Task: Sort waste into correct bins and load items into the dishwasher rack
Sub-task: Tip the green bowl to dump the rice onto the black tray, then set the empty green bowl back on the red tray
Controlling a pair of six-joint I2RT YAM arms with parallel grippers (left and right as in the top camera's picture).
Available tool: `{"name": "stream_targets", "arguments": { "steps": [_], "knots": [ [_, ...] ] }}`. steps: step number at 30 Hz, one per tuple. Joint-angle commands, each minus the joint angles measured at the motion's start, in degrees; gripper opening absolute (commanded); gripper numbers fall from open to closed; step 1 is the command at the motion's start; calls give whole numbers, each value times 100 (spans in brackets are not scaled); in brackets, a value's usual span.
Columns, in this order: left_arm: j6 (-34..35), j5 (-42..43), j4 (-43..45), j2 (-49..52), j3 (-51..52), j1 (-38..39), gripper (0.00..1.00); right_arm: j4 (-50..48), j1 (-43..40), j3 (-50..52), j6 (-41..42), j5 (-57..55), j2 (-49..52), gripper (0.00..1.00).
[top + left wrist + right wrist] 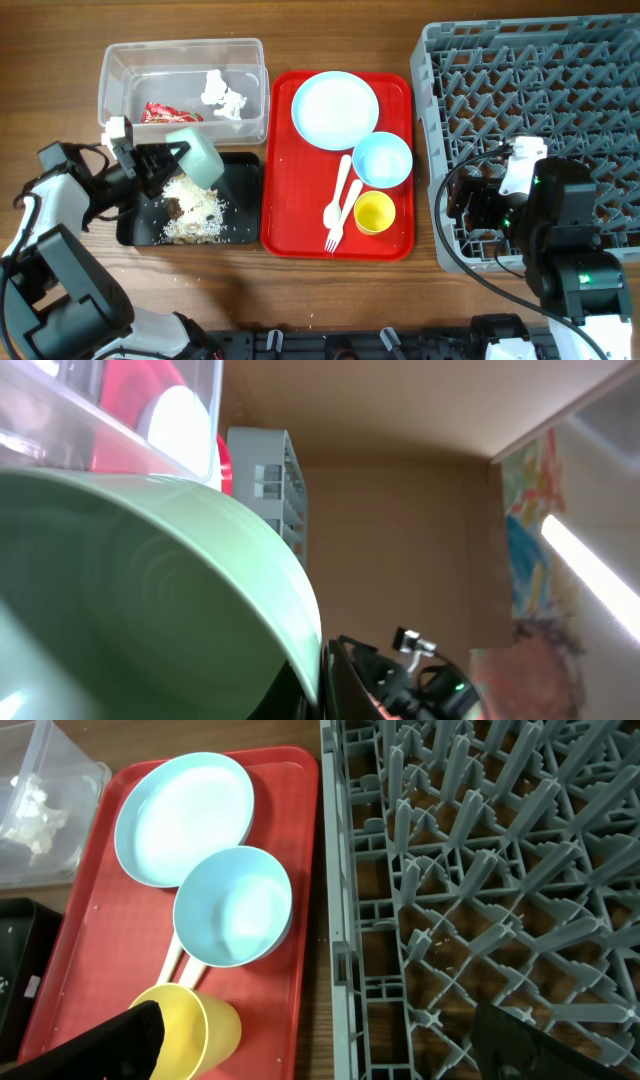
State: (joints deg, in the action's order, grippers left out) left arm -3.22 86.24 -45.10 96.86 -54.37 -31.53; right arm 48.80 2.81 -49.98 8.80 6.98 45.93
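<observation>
My left gripper swings over the red serving tray next, turns the bowl upright and lowers it beside the spoon, as the scraps lie in the black tray (240, 170).
My left gripper (165, 162) is shut on the rim of the pale green bowl (200, 153) and holds it tipped on its side above the black tray (240, 170). The bowl fills the lower left of the left wrist view (150, 600). Beige-brown food scraps (195, 215) lie in the black tray. The red wrapper (168, 113) and white tissue (222, 92) lie in the clear tub (115, 75). My right gripper (478, 205) is open and empty over the left edge of the grey dishwasher rack (540, 110); in the right wrist view (330, 1055) the yellow cup (200, 1030) lies by its left finger.
The red serving tray (285, 200) holds the light blue plate (335, 110), light blue bowl (383, 160), yellow cup (375, 212), and white spoon and fork (338, 205). The rack's pegs (470, 870) stand upright.
</observation>
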Motion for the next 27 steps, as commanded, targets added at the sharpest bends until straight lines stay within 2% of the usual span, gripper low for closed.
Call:
{"name": "stream_targets", "arguments": {
  "steps": [1, 3, 7, 12, 15, 17, 20, 27],
  "knots": [
    [101, 90, -7, -142, -7, 66, 4, -28, -20, -118, 37, -98, 9, 100],
    [-258, 251, -76, -302, -7, 243, 4, -31, -20, -118, 39, -98, 9, 100],
    [-63, -769, -68, -883, -96, 1038, 4, -31, -20, -118, 39, -98, 9, 100],
    [1032, -3547, 407, -1329, -619, 2929, 4, -31, -20, -118, 37, -98, 9, 100],
    [1504, -5121, 898, -1283, -656, 4017, 4, -31, -20, -118, 39, -98, 9, 100],
    [1930, -6481, 1193, -1152, -656, 4846, 4, -31, -20, -118, 37, -98, 9, 100],
    [2070, -7667, 1300, -866, -656, 5700, 4, -31, -20, -118, 37, -98, 9, 100],
    [2216, -7884, 1606, -109, -656, 6393, 4, -28, -20, -118, 39, -98, 9, 100]
  ]
}}
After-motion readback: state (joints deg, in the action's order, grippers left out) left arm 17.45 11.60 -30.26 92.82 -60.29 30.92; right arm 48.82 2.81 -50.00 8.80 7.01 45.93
